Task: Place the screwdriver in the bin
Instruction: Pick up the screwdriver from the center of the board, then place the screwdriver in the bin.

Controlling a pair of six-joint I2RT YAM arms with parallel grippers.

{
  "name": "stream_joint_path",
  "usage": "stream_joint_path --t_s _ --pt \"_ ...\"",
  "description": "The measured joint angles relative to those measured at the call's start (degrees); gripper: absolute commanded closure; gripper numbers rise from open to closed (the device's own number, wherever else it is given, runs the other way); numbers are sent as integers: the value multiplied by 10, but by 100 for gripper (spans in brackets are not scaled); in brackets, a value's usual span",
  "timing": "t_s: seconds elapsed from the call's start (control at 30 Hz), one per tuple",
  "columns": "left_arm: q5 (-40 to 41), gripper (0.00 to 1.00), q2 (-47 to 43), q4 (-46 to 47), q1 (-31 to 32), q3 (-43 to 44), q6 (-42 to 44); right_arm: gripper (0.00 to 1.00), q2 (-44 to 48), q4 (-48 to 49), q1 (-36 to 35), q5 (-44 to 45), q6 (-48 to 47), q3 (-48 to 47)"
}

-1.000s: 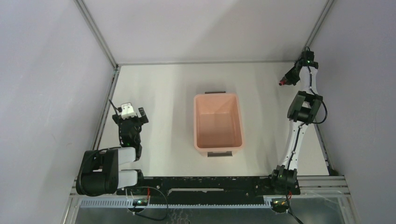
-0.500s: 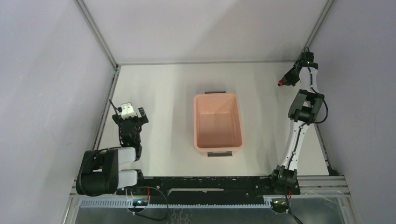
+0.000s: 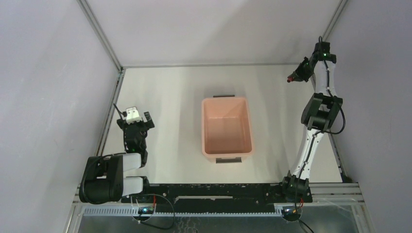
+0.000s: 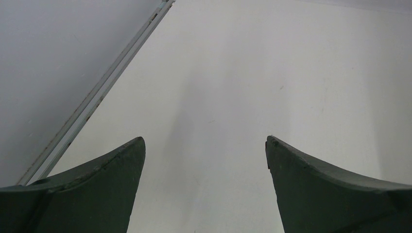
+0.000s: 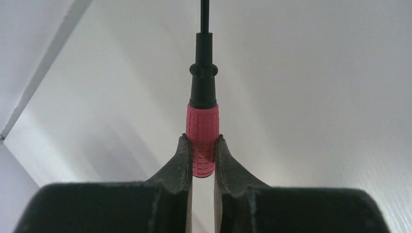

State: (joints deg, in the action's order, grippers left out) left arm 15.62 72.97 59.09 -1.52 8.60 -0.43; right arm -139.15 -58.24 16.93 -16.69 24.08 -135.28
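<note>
My right gripper holds the screwdriver and needs to move back and to the left in the top view, down over the bin's bottom, to let it go, since the bin (image 3: 227,127) is empty.
The salmon-pink bin (image 3: 227,127) stands in the middle of the table, dark grey handles at its near and far ends. My right gripper (image 3: 295,76) is at the far right, raised above the table, well right of and beyond the bin. It is shut on the red handle of the screwdriver (image 5: 202,138), whose black shaft points away from the jaws; the red handle shows in the top view (image 3: 291,79). My left gripper (image 4: 205,145) is open and empty, low over the bare table at the near left (image 3: 136,122).
A metal rail (image 3: 111,114) runs along the table's left edge beside my left gripper. Grey walls enclose the table on the left, far and right sides. The right arm (image 3: 318,114) stands tall along the right edge.
My right gripper has risen and moved slightly farther back with the screwdriver. The left arm and the bin have not moved.
</note>
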Motion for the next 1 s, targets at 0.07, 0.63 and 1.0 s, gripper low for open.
stream_joint_path --t_s 0.07,0.63,1.0 --pt "0 2 0 0 0 0 0 100 35 -10 -5 -2 -10 0" --pt "0 2 0 0 0 0 0 100 331 -112 -97 7 -38 84" --pt "0 2 0 0 0 0 0 100 552 -54 -449 87 56 382"
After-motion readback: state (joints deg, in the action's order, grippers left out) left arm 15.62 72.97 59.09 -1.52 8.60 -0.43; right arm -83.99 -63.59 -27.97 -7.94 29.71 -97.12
